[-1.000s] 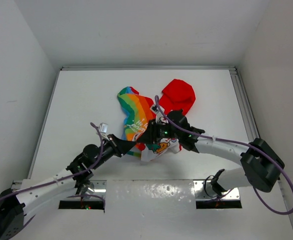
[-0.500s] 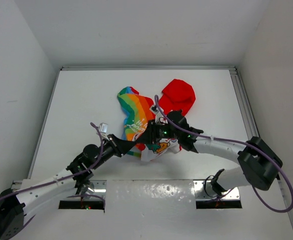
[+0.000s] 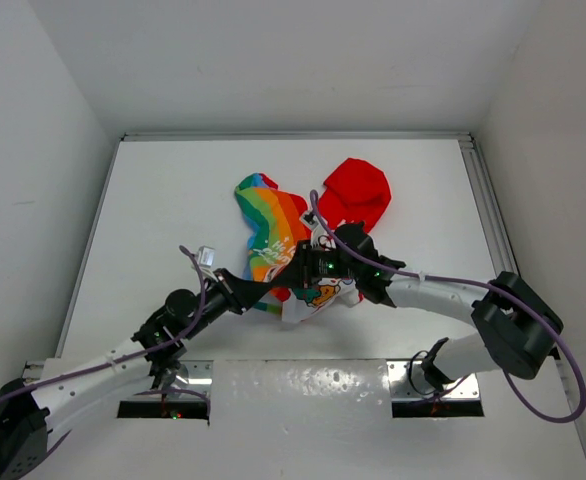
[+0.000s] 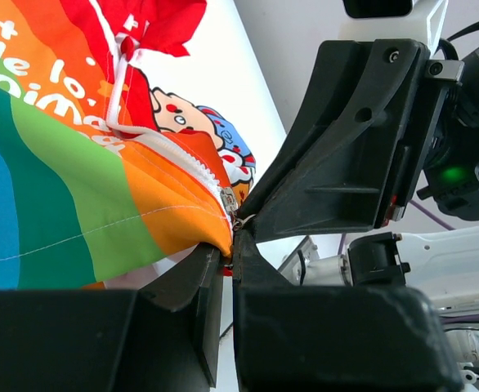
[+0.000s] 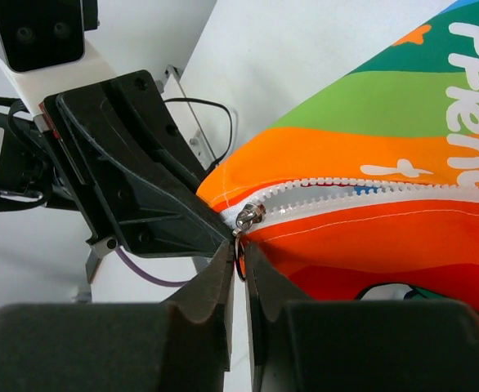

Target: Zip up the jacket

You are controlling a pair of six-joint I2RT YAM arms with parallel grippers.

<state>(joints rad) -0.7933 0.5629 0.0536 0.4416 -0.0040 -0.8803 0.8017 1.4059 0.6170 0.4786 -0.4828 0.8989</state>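
Note:
The jacket's zipper is open, so my left gripper should next pull the jacket's orange corner up toward bare tabletop, to its left in the top view, then let go of the corner.
The jacket (image 3: 273,228) lies mid-table with its rainbow panel to the left, its red hood (image 3: 358,190) at the back right, and its white cartoon front near the grippers. My left gripper (image 3: 264,290) is shut on the orange bottom corner of the jacket (image 4: 174,204), right below the zipper's end. My right gripper (image 3: 299,268) meets it tip to tip and is shut on the metal pull ring (image 5: 240,260) of the zipper slider (image 5: 249,216). The white zipper teeth (image 5: 362,192) run open to the right of the slider. The slider also shows in the left wrist view (image 4: 229,199).
A small white clip (image 3: 207,256) sits on the left arm's cable. The white table (image 3: 163,200) is walled at the back and sides, with a rail (image 3: 483,210) along its right edge. A shiny metal plate (image 3: 303,385) lies between the arm bases.
Almost nothing. The right arm's elbow has drifted slightly left. Both grippers stay closed at the zipper's bottom end.

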